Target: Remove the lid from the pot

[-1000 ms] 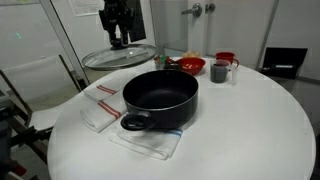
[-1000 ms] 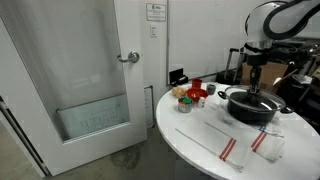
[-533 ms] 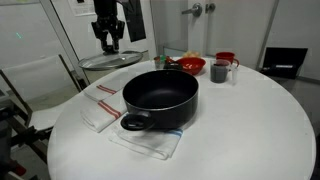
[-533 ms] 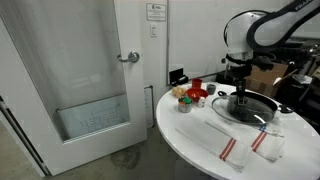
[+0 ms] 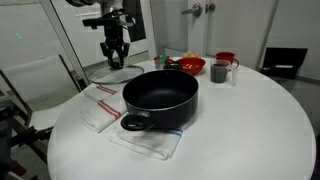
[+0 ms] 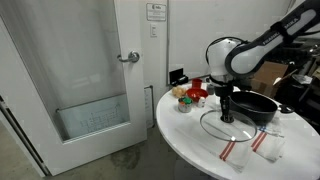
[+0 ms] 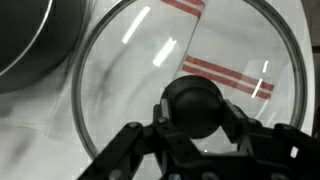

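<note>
The gripper moves down and slightly toward the red bowl next and releases the black knob, since the lid (image 6: 229, 127) (image 7: 142, 62) hangs low over the table beside the pot.
The wide black pot (image 5: 160, 98) stands uncovered on a cloth in the middle of the round white table; it also shows in an exterior view (image 6: 256, 106) and at the wrist view's top left corner (image 7: 25, 40). My gripper (image 5: 116, 58) is shut on the black knob (image 7: 196, 106) of the round glass lid (image 7: 120, 110). It holds the lid (image 5: 118, 73) level, low over the table beside the pot, above a red-striped cloth. The lid also shows in an exterior view (image 6: 228, 125) under the gripper (image 6: 226, 113).
A red bowl (image 5: 191, 66), a dark mug (image 5: 219, 71) and a red cup (image 5: 227, 59) stand at the table's far side. Folded white cloths with red stripes (image 5: 100, 108) lie beside the pot. A door (image 6: 75, 70) stands off the table.
My gripper has carried the lid down and sideways away from the pot, to just above the table and the striped cloth. The pot has not moved.
</note>
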`<state>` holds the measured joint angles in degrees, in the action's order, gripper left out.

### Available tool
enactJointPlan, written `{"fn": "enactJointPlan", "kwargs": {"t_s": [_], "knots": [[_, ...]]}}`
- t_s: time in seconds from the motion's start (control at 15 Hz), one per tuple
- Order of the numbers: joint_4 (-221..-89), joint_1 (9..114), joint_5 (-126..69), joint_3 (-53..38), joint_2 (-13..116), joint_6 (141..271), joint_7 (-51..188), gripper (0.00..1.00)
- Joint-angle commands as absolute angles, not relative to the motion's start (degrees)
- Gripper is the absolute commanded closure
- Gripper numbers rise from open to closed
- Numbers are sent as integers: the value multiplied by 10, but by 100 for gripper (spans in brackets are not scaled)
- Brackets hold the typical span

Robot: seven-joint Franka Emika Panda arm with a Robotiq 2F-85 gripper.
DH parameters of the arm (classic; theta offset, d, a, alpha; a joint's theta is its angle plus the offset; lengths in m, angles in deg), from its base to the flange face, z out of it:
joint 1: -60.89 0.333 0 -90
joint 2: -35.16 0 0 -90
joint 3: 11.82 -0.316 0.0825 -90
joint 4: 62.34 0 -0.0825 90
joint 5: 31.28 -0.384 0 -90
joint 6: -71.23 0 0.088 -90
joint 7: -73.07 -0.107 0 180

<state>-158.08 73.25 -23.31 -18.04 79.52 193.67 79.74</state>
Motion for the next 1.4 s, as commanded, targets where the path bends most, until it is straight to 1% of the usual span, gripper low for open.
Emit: {"fn": "enactJointPlan", "kwargs": {"t_s": [0.0, 0.33, 0.6, 0.67, 0.73, 0.87, 0.93, 1.0, 1.33], "knots": [[-1510, 733, -226, -178, 860, 1938, 800, 75], [-1489, 737, -214, -172, 903, 1979, 804, 75], [-1498, 739, -200, -171, 901, 1998, 804, 75], [-1505, 738, -200, -172, 896, 2003, 803, 25], [-1510, 736, -200, -173, 892, 2005, 804, 24], [-1527, 731, -205, -179, 875, 2012, 809, 11], [-1544, 730, -207, -182, 857, 2018, 808, 3], [-1553, 729, -208, -184, 846, 2022, 809, 0], [-1658, 717, -225, -213, 736, 2038, 819, 0]]}}
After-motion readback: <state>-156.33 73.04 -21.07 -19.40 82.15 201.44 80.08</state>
